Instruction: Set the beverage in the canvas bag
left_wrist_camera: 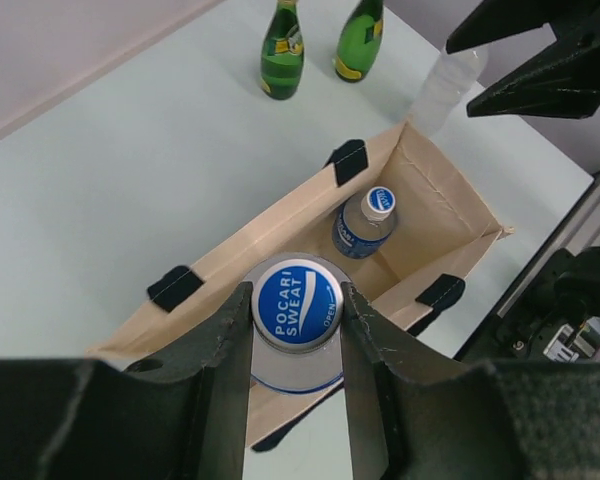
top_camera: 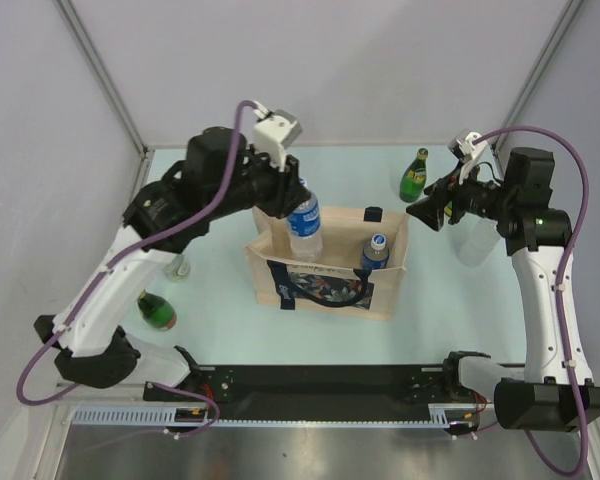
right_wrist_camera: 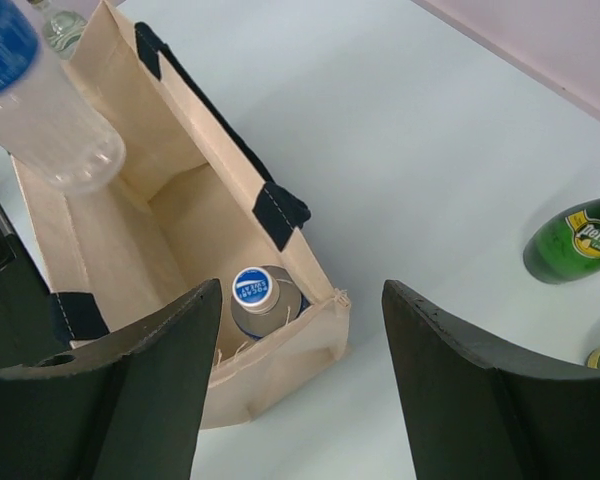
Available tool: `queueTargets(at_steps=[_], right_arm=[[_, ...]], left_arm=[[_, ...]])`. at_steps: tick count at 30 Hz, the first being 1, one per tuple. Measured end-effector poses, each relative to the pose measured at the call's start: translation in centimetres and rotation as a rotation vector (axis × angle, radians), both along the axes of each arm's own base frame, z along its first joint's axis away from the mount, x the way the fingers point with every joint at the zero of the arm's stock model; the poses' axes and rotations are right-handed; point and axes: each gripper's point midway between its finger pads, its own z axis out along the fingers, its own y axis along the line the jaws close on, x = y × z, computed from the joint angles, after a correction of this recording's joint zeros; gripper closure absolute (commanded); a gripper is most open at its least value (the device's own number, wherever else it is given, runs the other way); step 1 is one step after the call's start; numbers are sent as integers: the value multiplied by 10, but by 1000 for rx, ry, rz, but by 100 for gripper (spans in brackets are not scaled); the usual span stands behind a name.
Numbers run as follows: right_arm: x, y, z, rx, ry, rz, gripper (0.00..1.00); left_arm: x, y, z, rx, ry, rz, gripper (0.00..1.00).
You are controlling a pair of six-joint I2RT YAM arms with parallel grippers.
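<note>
I will move my left gripper toward the second Pocari bottle next, then down into the bag (top_camera: 263, 262). I will release on the bag's bottom beside the second bottle, because that spot is empty.
The beige canvas bag (top_camera: 263, 262) with navy handles and a blue print panel stands open mid-table. My left gripper (top_camera: 285, 195) is shut on the cap of a clear Pocari Sweat bottle (top_camera: 304, 225) and holds it upright over the bag's left part, its base about at the rim. In the left wrist view the fingers (left_wrist_camera: 220, 345) clamp the blue cap (left_wrist_camera: 296, 305) above the bag (left_wrist_camera: 280, 215). A second Pocari bottle (top_camera: 375, 250) stands inside the bag's right end (right_wrist_camera: 258, 295). My right gripper (top_camera: 430, 212) is open and empty, above and right of the bag (right_wrist_camera: 302, 300).
A green bottle (top_camera: 414, 176) stands behind the bag's right end and another (top_camera: 157, 310) stands near the left arm. A clear bottle (top_camera: 475, 240) stands under the right arm, and another clear one (top_camera: 180, 266) by the left arm. A black rail (top_camera: 320, 385) runs along the near edge.
</note>
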Motion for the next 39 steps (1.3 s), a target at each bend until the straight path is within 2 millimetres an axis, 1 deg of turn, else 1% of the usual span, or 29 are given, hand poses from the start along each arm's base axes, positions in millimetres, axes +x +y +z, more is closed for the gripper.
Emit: queueTargets(at_steps=[2,5,7,9,14,17,18,24,29,34,39], right_arm=[[-3,0,0,2,0,4,29],[-5,1,-3,5,16,11,29],[-8,2,-7,6,35,16,29],[-10,2,-10,7,47,21,29],[-10,3,-17,13,74,28,29],[-8,3,-21,14,89,29,29],[-7,3,-22,14,92,30,29],[-4,3,-27,12,109,34,29],[-3,3,-28,12,114,33,29],[-2,2,-28,13,114,30,29],[-2,0,-29,13,114,24,29]], left_arm=[[2,-19,-10,28,2,-41,100],[6,-42,-22,63,-8,-92,100],[9,-55,-30,73,-22,-119,100],[11,-65,-42,88,-33,-145,100],[17,-80,-77,120,-39,-185,100],[20,-88,-108,150,-27,-213,100],[21,-89,-111,152,-26,-216,100],[27,-105,-151,152,-16,-241,100],[34,-120,-175,154,-13,-255,100],[42,-132,-187,155,-40,-262,100],[45,-135,-198,156,-59,-266,100]])
